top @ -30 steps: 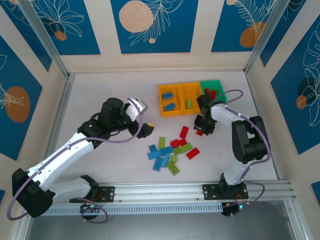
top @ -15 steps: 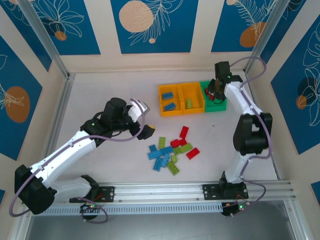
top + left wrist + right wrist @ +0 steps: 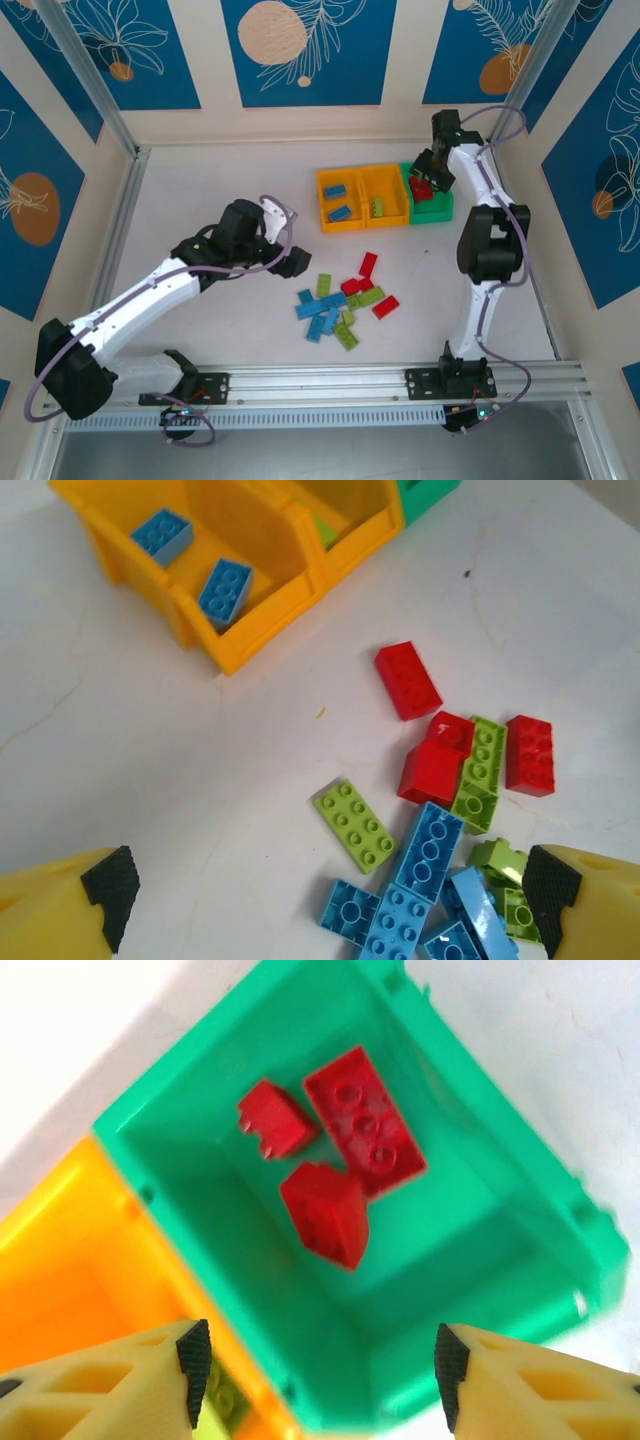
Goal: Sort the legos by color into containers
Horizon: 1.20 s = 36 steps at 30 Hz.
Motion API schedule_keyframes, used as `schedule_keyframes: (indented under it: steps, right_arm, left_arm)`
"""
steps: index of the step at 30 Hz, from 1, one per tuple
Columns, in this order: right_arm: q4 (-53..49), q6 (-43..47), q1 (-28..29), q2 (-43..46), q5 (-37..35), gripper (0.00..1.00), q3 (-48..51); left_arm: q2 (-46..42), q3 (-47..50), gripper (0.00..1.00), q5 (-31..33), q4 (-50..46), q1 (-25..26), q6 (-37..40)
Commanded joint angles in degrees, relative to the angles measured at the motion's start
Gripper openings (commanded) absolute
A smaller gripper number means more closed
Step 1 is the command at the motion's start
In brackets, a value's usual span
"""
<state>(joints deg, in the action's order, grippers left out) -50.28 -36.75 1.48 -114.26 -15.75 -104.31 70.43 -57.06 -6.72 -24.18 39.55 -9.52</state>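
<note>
Next, my left gripper moves down onto the lime lego's far half, clear of other legos, since that lego lies below it, beside the small blue one.
The containers stand in a row at the back: two orange bins (image 3: 338, 200) (image 3: 381, 195) and a green bin (image 3: 432, 205). My right gripper (image 3: 315, 1370) hovers open above the green bin (image 3: 480, 1220), with nothing between its fingers. Three red legos (image 3: 365, 1135) lie inside that bin, the nearest one (image 3: 325, 1210) blurred. In the left orange bin (image 3: 230, 652) are two blue legos (image 3: 225, 590). My left gripper (image 3: 330, 890) is wide open and empty above the loose pile of blue (image 3: 430, 850), lime (image 3: 357, 824) and red (image 3: 407, 680) legos on the table.
The pile (image 3: 345, 300) sits mid-table, in front of the bins. A lime lego (image 3: 378, 207) lies in the middle orange bin. Patterned walls and metal posts (image 3: 520, 75) close in the table at the back and sides.
My right gripper rose from the table beside the pile to above the green bin and opened, letting go of a red lego into it. The left arm crept right toward the pile.
</note>
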Motion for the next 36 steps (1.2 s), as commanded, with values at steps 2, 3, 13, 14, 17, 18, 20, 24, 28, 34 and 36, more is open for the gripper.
schedule_keyframes:
  steps: [2, 3, 13, 14, 17, 18, 20, 24, 28, 34, 36]
  right_arm:
    - [1.8, -4.7, 4.8, 17.6, 8.5, 0.67, 13.7]
    - [2.3, -5.0, 6.1, 20.5, 9.9, 0.68, 16.6]
    - [-0.9, -8.0, 17.4, 37.2, 11.0, 0.71, 35.7]
    - [-1.4, -7.9, 17.4, 37.8, 10.2, 0.71, 36.4]
    - [-2.3, -6.6, 17.3, 38.1, 8.0, 0.72, 37.1]
    - [-2.5, -6.2, 17.2, 38.0, 7.8, 0.72, 37.0]
    - [-3.0, -5.7, 17.0, 37.7, 7.2, 0.73, 36.6]
    - [-3.1, -5.2, 16.9, 37.8, 6.7, 0.73, 36.1]
    - [-3.2, -4.9, 16.8, 37.9, 6.2, 0.74, 36.0]
    - [-3.4, -5.0, 16.9, 37.9, 5.7, 0.74, 36.2]
    - [-3.4, -5.1, 17.0, 37.9, 5.7, 0.74, 36.2]
  left_arm:
    - [5.3, -2.8, 1.00, 3.2, -6.2, 0.4, -7.6]
    - [6.8, -3.3, 1.00, 3.4, -7.1, 0.4, -8.5]
    - [26.6, -13.2, 0.84, 4.9, -11.1, 6.4, -18.7]
    - [29.1, -15.0, 0.83, 5.8, -12.3, 7.2, -19.1]
    - [35.2, -19.1, 0.81, 5.9, -14.6, 8.5, -19.1]
    - [36.4, -19.7, 0.80, 5.6, -14.5, 8.9, -19.0]
    - [38.8, -21.0, 0.77, 5.6, -14.8, 9.3, -19.9]
    - [42.1, -22.9, 0.70, 7.2, -15.8, 9.5, -21.0]
    - [44.7, -24.3, 0.65, 6.0, -15.6, 9.5, -20.6]
    - [49.2, -27.6, 0.57, 6.6, -20.4, 9.6, -18.9]
    - [50.0, -27.4, 0.51, 7.7, -21.3, 9.6, -18.7]
